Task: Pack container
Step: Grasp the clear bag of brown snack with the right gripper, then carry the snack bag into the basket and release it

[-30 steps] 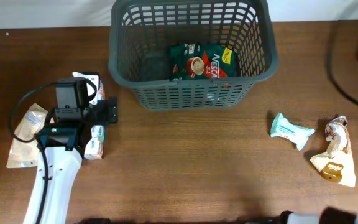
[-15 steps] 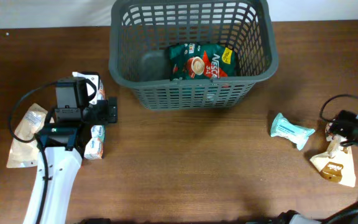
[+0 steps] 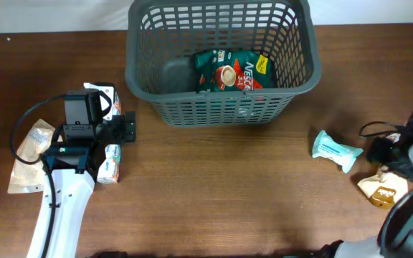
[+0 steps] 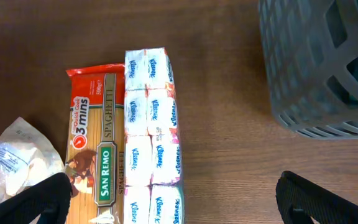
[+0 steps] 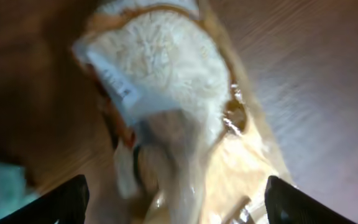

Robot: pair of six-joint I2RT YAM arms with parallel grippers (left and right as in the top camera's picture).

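Next, my right gripper moves down to the beige pouch, one finger down each side of its clear front, before packing the pouch.
The dark grey basket stands at the back middle with a green Nescafe packet inside; its lattice corner shows in the left wrist view. My left gripper is open and hangs over a long Kleenex pack and a San Remo spaghetti packet, its fingers apart and empty. My right gripper is open just above a beige pouch at the right edge, fingers on either side of it, not touching.
A pale pouch lies left of the left arm. A teal tissue packet lies left of the beige pouch. A black cable runs along the far right.
The right arm has come in from the right edge and now hovers over the beige pouch. The left arm and all packets have not moved.
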